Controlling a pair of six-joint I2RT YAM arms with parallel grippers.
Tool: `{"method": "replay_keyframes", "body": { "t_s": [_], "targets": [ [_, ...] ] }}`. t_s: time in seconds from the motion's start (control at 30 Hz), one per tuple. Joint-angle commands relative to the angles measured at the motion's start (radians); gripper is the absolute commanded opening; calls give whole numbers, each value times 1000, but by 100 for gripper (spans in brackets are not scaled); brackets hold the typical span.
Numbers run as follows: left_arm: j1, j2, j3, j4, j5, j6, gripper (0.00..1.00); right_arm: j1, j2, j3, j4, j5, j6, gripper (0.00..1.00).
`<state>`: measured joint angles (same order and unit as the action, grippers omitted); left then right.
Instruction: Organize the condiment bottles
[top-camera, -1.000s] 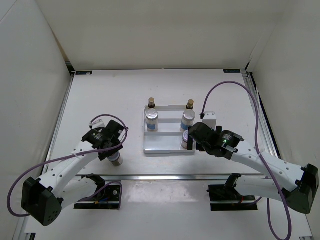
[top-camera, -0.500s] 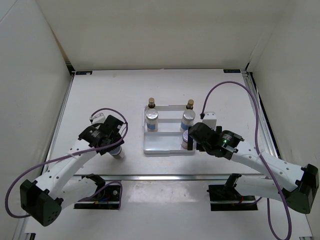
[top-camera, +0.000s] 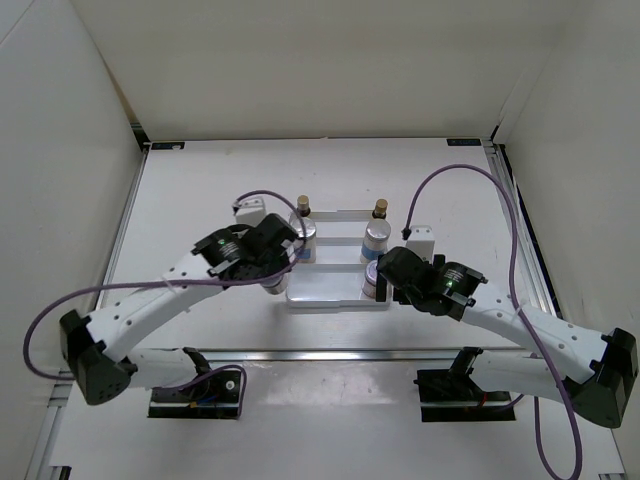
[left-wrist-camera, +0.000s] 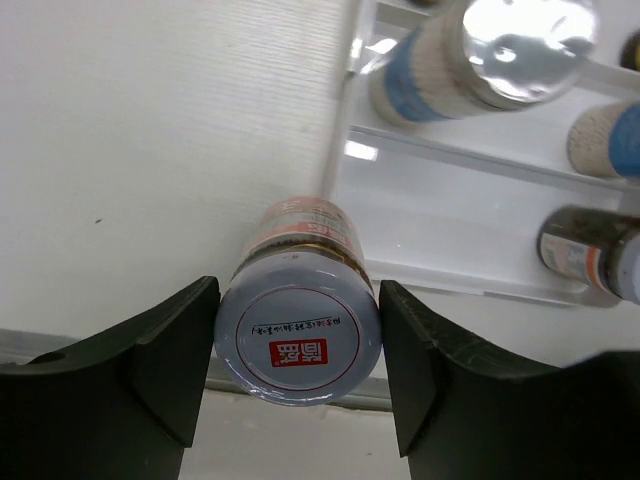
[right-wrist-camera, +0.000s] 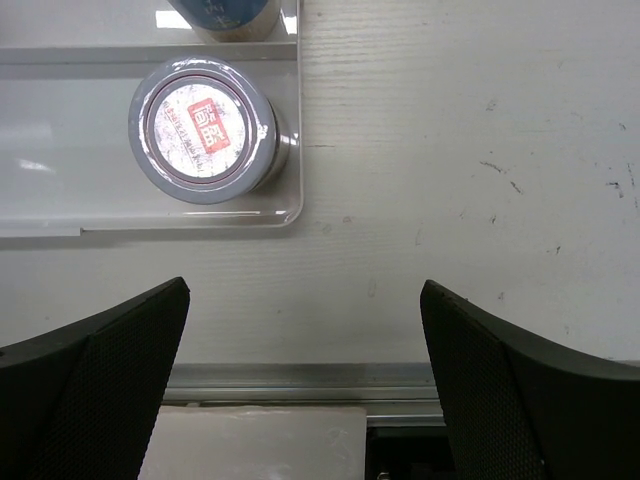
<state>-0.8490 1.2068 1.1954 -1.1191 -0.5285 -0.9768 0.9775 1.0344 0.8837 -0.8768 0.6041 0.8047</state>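
Observation:
My left gripper needs to go over the tray's side edge next and then down into the tray's empty front corner, across from the second red-marked jar.
My left gripper (top-camera: 273, 281) is shut on a squat red-marked jar (left-wrist-camera: 298, 340), holding it over the front left edge of the white ridged tray (top-camera: 330, 298). My right gripper (top-camera: 388, 280) is open and empty, just right of the second red-marked jar (top-camera: 372, 276), which stands in the tray's front right corner (right-wrist-camera: 203, 130). Two silver-lidded cylinders (top-camera: 304, 238) (top-camera: 376, 236) stand in the tray's middle row. Two slim brown bottles (top-camera: 303, 206) (top-camera: 380, 208) stand at the back. My left arm partly hides the left cylinder.
An aluminium rail (top-camera: 330, 353) runs along the table's near edge, and side rails (top-camera: 128, 220) (top-camera: 510, 220) border the white table. White walls close in the back and sides. Purple cables loop above both arms.
My left arm has carried the jar from the table's left front to the tray's front left edge. The right arm has not moved.

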Motion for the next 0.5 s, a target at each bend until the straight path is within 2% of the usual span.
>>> {"method": "replay_keyframes", "body": {
  "t_s": [0.0,0.33,0.47],
  "targets": [
    [-82,91,75,68,-97,-8,11,6,-16,6,-14,43,21,100],
    [-104,244,118,223,-99,47,11,6,-106,-5,-82,74,30,100],
    [-104,298,128,234,-88,56,11,6,-116,-5,-102,83,39,100]
  ]
}}
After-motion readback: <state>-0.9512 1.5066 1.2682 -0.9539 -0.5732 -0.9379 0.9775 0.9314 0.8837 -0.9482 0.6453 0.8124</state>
